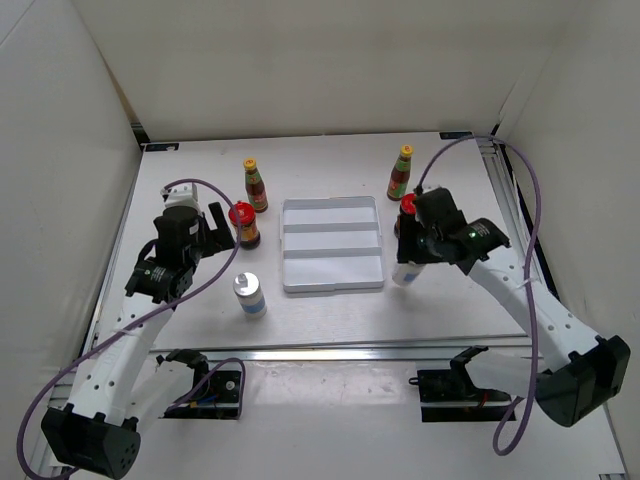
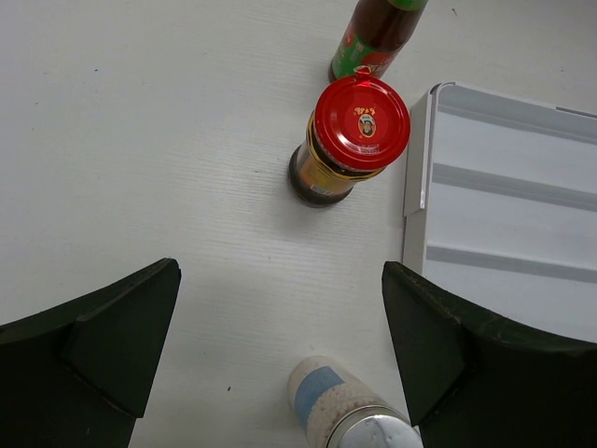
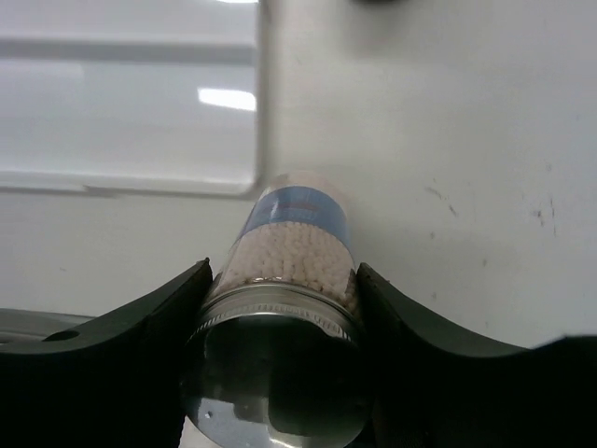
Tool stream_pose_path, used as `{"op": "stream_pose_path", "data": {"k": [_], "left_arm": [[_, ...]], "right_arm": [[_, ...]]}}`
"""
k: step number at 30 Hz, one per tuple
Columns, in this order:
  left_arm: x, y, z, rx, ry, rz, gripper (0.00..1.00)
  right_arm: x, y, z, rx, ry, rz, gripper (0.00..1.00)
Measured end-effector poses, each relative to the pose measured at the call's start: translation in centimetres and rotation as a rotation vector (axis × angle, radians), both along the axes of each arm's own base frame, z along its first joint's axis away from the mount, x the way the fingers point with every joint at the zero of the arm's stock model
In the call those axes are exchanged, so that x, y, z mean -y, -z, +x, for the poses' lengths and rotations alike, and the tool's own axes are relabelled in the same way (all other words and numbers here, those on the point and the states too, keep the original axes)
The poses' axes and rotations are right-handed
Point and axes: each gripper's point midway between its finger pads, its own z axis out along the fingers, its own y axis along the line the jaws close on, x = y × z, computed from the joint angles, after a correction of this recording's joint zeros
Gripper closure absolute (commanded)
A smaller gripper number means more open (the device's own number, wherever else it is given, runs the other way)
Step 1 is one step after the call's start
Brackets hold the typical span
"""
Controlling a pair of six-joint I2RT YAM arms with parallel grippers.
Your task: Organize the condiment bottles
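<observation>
My right gripper is holding the shaker and next needs to lift over that section's end beside the shaker, then lower the shaker, because the tray's near section is empty.
My right gripper is shut on a white silver-capped shaker, its fingers pressing both sides just under the cap; the shaker is held in the air beside the tray's right edge. Behind that gripper are a red-lidded dark jar, partly hidden, and a slim yellow-capped sauce bottle. My left gripper is open and holds nothing. It hovers between another red-lidded jar ahead and a second shaker at its near side. A second slim bottle stands behind that jar.
A white ridged tray lies in the middle of the table between the two arms, its left edge close to the left jar. White walls enclose the table at the back and both sides.
</observation>
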Motion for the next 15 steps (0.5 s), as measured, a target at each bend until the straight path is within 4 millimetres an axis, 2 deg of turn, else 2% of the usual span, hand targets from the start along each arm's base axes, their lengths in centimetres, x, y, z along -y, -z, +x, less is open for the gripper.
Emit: {"op": "stream_pose_path", "data": {"k": [1,4,7,9,15], "left_arm": [[0.0,0.0,0.0,0.000,0.000,0.000,0.00],[0.0,0.0,0.0,0.000,0.000,0.000,0.00],[0.0,0.0,0.0,-0.001,0.000,0.000,0.00],[0.0,0.1,0.0,-0.003,-0.001,0.001,0.00],[-0.2,0.2,0.1,-0.005,-0.013,0.009,0.00]], "right_arm": [[-0.8,-1.8,0.7,0.043,-0.019,0.015,1.00],[-3.1,-5.7,2.4,0.141,-0.062,0.047,1.00],[-5.1,-7.3,3.8,0.187,-0.101,0.062,1.00],[-5.8,-6.8,4.6,0.172,-0.111,0.050,1.00],[-7.8,-2.4,6.0,0.061,-0.146,0.018,1.00]]}}
